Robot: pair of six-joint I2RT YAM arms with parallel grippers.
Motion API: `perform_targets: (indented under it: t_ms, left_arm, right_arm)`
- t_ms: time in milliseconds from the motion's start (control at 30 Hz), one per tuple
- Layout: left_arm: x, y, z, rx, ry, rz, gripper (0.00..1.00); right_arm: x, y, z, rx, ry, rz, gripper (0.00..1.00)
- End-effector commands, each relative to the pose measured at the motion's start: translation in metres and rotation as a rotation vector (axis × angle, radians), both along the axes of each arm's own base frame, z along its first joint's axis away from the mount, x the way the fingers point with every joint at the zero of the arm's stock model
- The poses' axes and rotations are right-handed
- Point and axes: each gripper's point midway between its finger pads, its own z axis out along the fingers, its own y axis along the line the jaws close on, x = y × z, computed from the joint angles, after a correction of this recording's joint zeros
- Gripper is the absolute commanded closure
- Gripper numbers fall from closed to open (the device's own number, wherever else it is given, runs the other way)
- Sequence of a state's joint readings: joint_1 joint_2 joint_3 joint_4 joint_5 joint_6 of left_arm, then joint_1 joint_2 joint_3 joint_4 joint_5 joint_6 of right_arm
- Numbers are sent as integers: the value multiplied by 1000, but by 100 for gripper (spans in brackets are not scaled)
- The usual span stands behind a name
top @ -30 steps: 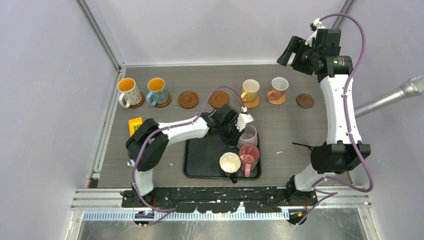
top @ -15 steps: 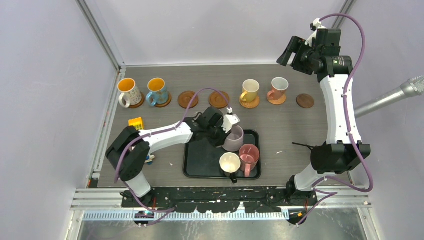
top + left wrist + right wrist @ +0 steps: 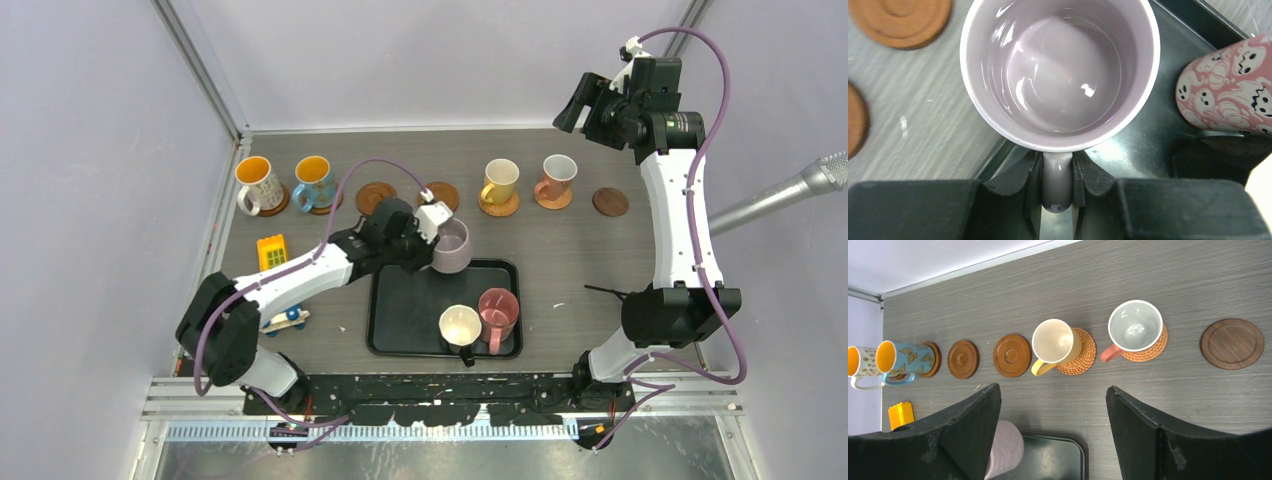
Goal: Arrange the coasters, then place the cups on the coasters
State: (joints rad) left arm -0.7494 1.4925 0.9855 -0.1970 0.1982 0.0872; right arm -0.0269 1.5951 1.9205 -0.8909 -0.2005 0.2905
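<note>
The robot's left gripper will next move outward, to the left in the top view, and down to let go of the light purple cup, because the coaster beside the blue cup is bare.
My left gripper (image 3: 1056,185) is shut on the handle of the lilac cup (image 3: 1058,70), which hangs upright over the middle of the back edge of the black tray (image 3: 400,320). From above, this cup (image 3: 452,246) is just in front of two bare coasters (image 3: 374,197) (image 3: 443,193). A pink cup (image 3: 498,308) and a cream cup (image 3: 460,326) stand on the tray. In the back row, a white cup (image 3: 256,182), blue cup (image 3: 313,180), yellow cup (image 3: 500,180) and salmon-handled cup (image 3: 558,175) sit on coasters. A dark coaster (image 3: 610,202) is bare. My right gripper (image 3: 1053,395) is open, raised high at the back right.
A yellow toy block (image 3: 271,250) lies left of the tray, and a small wooden piece (image 3: 285,318) lies by the left arm. A thin black item (image 3: 605,292) is right of the tray. A grey rod (image 3: 790,195) pokes in from the right.
The left gripper has carried the lilac cup back and to the left, from inside the tray to the middle of its back edge. The right arm has not moved.
</note>
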Motion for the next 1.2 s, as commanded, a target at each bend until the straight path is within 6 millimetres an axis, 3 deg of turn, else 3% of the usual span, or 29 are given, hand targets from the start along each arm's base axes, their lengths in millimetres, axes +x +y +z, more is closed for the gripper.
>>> perform_targets:
  t_ms: [0, 200, 433, 667, 800, 1167]
  left_arm:
    - [47, 13, 91, -187, -255, 123, 100]
    - [96, 60, 107, -156, -365, 272, 100]
    - [162, 111, 112, -112, -437, 408, 100]
    - [204, 138, 95, -78, -463, 431, 100]
    - [215, 147, 80, -60, -446, 421, 100]
    - [219, 148, 48, -18, -416, 388, 100]
  right_arm:
    - [2, 3, 20, -10, -64, 16, 19]
    - [3, 4, 18, -11, -60, 21, 19]
    - [5, 5, 15, -12, -54, 26, 19]
    - [8, 6, 15, -16, -53, 29, 19]
    - [9, 5, 14, -20, -54, 22, 19]
    - [10, 3, 12, -29, -50, 19, 19]
